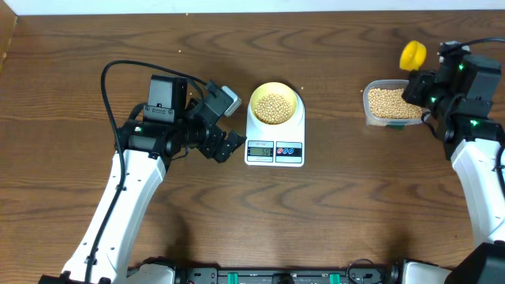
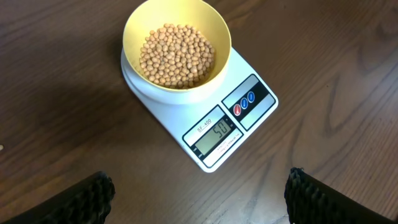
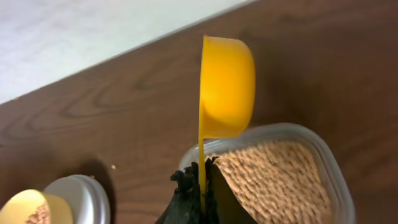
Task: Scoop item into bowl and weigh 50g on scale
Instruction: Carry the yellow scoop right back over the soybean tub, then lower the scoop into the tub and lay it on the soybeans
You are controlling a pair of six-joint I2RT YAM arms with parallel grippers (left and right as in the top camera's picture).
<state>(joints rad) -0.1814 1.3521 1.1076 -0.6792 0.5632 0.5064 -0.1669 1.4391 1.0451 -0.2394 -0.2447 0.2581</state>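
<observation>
I will move my right gripper back and down next, turning over the clear container (image 1: pixel 393 103) (image 3: pixel 277 179) to open. The scale's bowl holds beans and the scoop looks empty.
A pale-yellow bowl (image 1: pixel 274 105) holding tan beans (image 2: pixel 176 55) stands on the white scale (image 1: pixel 274 142); the display (image 2: pixel 216 135) seems to read 50. My left gripper (image 1: pixel 226 147) is open and empty, just left of the scale's front; its fingers frame bare table in the left wrist view (image 2: pixel 199 193). My right gripper (image 3: pixel 202 180) is shut on the handle of a yellow scoop (image 3: pixel 225 87), held above the clear container of beans (image 1: pixel 392 102). The scoop (image 1: pixel 412 54) lies on its side and looks empty. The bowl's edge also shows in the right wrist view (image 3: pixel 25 208).
The clear rectangular container (image 3: pixel 280 177) stands at the back right near the table's far edge. A black cable (image 1: pixel 126 71) loops behind the left arm. Brown wooden table (image 1: pixel 347 213) stretches in front of the scale.
</observation>
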